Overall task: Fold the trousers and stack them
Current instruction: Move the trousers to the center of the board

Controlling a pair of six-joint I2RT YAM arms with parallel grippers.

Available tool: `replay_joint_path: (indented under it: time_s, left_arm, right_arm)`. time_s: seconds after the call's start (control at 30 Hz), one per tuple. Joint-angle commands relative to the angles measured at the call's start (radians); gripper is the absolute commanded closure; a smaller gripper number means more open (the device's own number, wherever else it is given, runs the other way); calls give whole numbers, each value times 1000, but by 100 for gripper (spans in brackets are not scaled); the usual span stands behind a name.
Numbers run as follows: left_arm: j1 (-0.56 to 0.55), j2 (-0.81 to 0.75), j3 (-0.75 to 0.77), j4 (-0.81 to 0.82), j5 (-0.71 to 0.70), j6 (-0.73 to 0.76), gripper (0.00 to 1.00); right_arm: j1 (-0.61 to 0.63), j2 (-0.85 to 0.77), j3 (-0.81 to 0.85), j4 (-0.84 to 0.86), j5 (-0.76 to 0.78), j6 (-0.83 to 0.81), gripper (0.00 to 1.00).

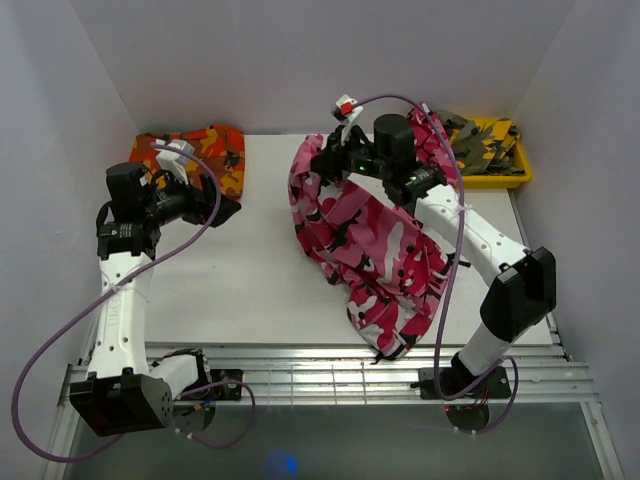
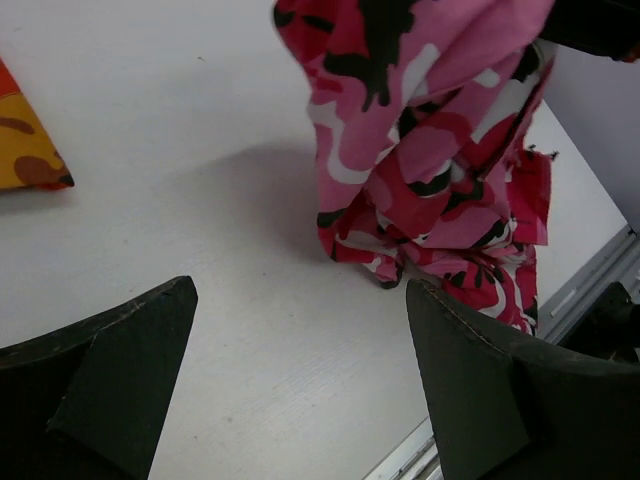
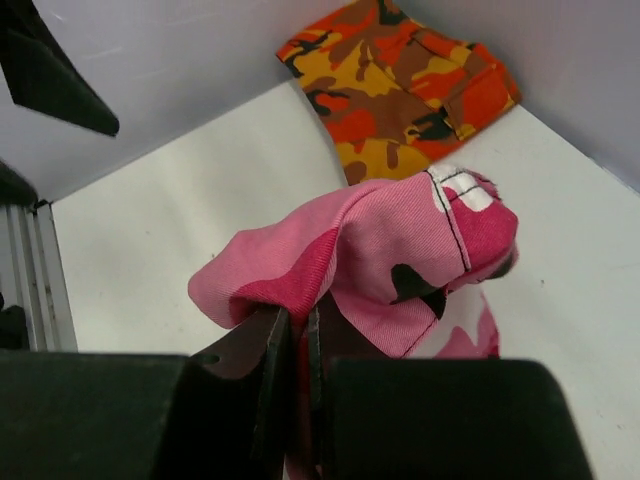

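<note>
The pink cloth by the yellow bin is to the right of my right gripper in the top view. I will pull the bunched trousers that way to straighten them, and then let go.
The pink camouflage trousers (image 1: 375, 245) hang bunched from my right gripper (image 1: 328, 160), their lower end trailing on the white table toward the front edge. In the right wrist view the gripper (image 3: 296, 320) is shut on a fold of the trousers (image 3: 370, 255). In the left wrist view the trousers (image 2: 430, 150) hang above the table ahead of me. My left gripper (image 1: 222, 208) is open and empty at the far left, its fingers (image 2: 110, 370) wide apart over bare table.
Folded orange-red camouflage trousers (image 1: 195, 150) lie at the back left, just behind my left gripper. A yellow bin (image 1: 500, 150) with olive-grey camouflage trousers stands at the back right. A metal rail (image 1: 320, 375) runs along the table's front edge.
</note>
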Motion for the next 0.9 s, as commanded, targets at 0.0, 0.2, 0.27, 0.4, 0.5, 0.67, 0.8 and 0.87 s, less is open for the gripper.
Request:
replay_joint_path:
  time_s: [0.0,0.2,0.27,0.4,0.5,0.67,0.8,0.87]
  left_arm:
    - [1,-38,-42,44,201,-5,2]
    - [-213,-58,-170,39,158,239,2]
    - [-318,-43,-194,41,32,323,2]
    - [-655,57,-179,41,-169,521,5]
    - [-781,170,-132,83,-229,542,13]
    - [-964,375,-73,253,-358,523,15]
    - [-1027,615,168,283,-410,416,15]
    - [-1047,704,247,282,-433,373,16]
  right_arm:
    - [31,49,115,185,177,83,92]
    - [-75,121,270,179,311,60,92]
    - [-114,101,251,162,316,26,92]
    - [-159,35,87,158,352,-89,92]
    - [-200,6,-36,144,380,-135,92]
    - [-294,51,-49,63,331,-89,73]
    - [-355,29,-35,50,335,-87,40]
    - [-410,28,5,31,393,-116,34]
